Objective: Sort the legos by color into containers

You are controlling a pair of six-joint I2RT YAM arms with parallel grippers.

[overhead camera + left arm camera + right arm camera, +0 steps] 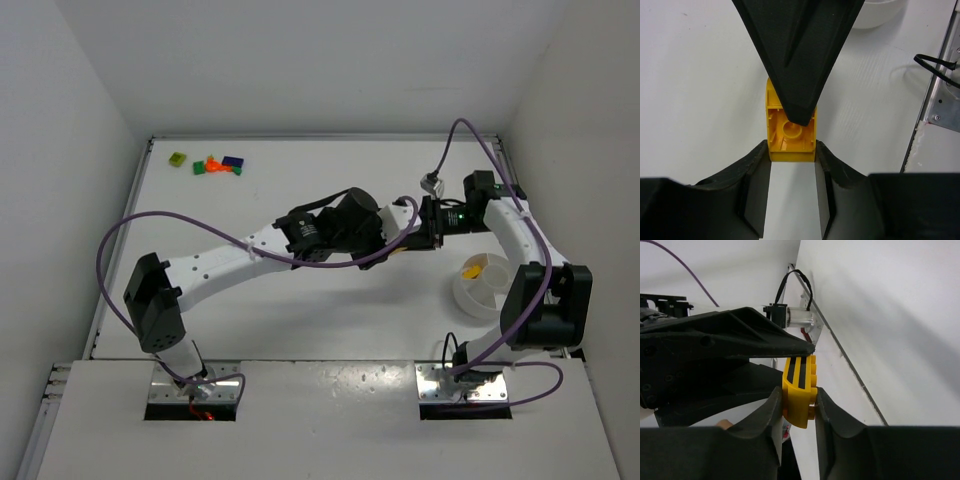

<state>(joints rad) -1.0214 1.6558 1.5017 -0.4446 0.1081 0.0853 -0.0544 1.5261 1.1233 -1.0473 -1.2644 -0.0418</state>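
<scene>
I will next carry the yellow lego to the right in the top view with my right gripper and let it go over the dish's occupied section (476, 268), because a yellow piece is there.
A yellow lego (790, 137) is held in the air between both grippers, which meet at mid-table. My left gripper (791, 150) pinches its near end between its fingertips. My right gripper (799, 395) is shut on the same yellow lego (801, 390) from the other side, and one of its fingers (797, 60) covers the brick's far end. In the top view the left gripper (392, 240) and right gripper (415, 228) touch tip to tip. The round white dish (470, 298) stands at the right with a yellow piece (473, 268) in one section.
Loose legos lie at the far left corner: a yellow-green one (177, 158), a green one (200, 167), an orange one (213, 165) and a blue one (233, 161). White walls close the table on three sides. Purple cables loop over both arms.
</scene>
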